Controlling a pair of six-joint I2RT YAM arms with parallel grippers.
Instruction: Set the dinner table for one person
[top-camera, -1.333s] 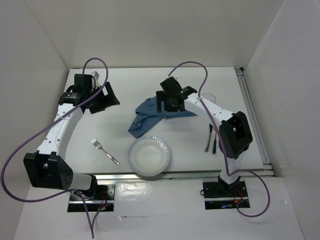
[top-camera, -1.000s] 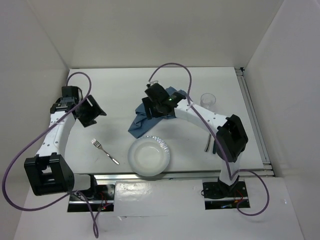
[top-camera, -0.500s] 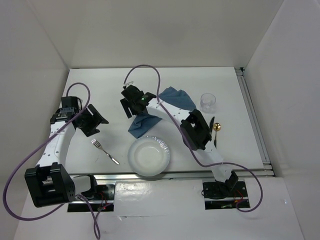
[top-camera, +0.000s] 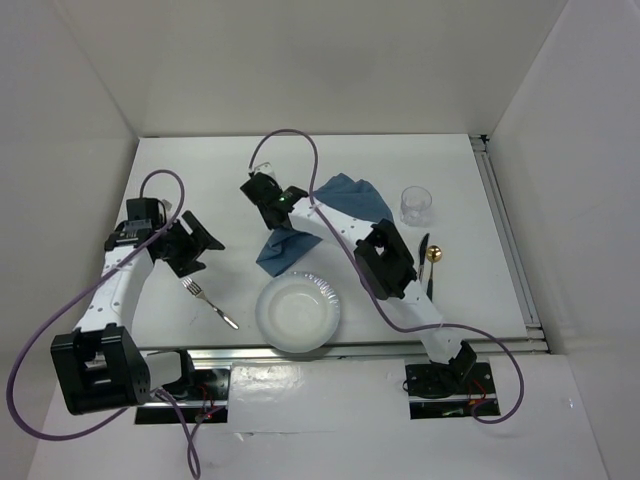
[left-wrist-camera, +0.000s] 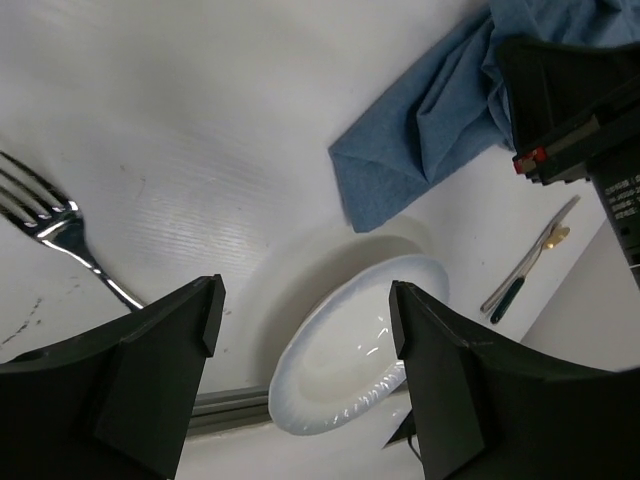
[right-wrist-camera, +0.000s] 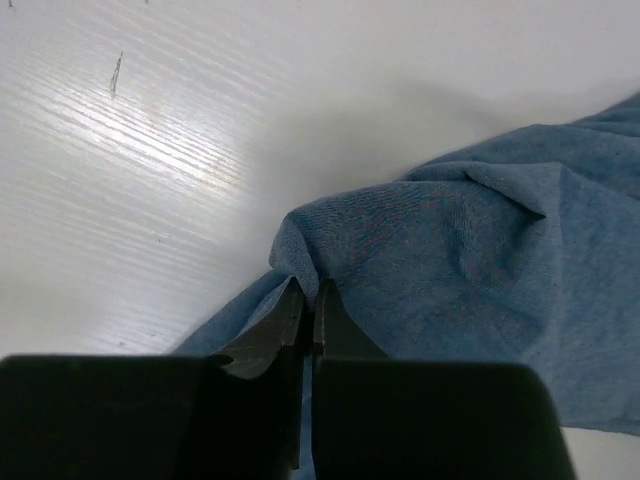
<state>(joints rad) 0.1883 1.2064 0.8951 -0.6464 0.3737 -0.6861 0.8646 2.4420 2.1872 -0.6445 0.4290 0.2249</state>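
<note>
I next lift my right gripper and move it to the right in the top view, and will release the cloth well above the table, as the cloth is still bunched up and needs to be spread out.
The white dinner table (top-camera: 220, 175) carries a crumpled blue cloth (top-camera: 330, 205) at its middle. My right gripper (top-camera: 277, 218) is shut on a raised fold at the cloth's left end, and the right wrist view shows the jaws (right-wrist-camera: 310, 292) pinching that fold of blue cloth (right-wrist-camera: 470, 270). A white plate (top-camera: 298, 312) sits at the near edge, with a silver fork (top-camera: 210, 303) to its left. My left gripper (top-camera: 205, 253) hangs open just above and beyond the fork, empty. In the left wrist view its fingers (left-wrist-camera: 305, 300) frame the plate (left-wrist-camera: 360, 345), with the fork (left-wrist-camera: 60, 235) at left.
A clear glass (top-camera: 416, 204) stands at the back right. A dark knife (top-camera: 422, 256) and a gold-bowled spoon (top-camera: 434, 254) lie right of the plate, partly under the right arm's elbow. A metal rail (top-camera: 505, 235) runs along the right edge.
My right gripper has shut on the cloth's left fold after reaching left across it. My left gripper came down toward the fork and closed a little.
</note>
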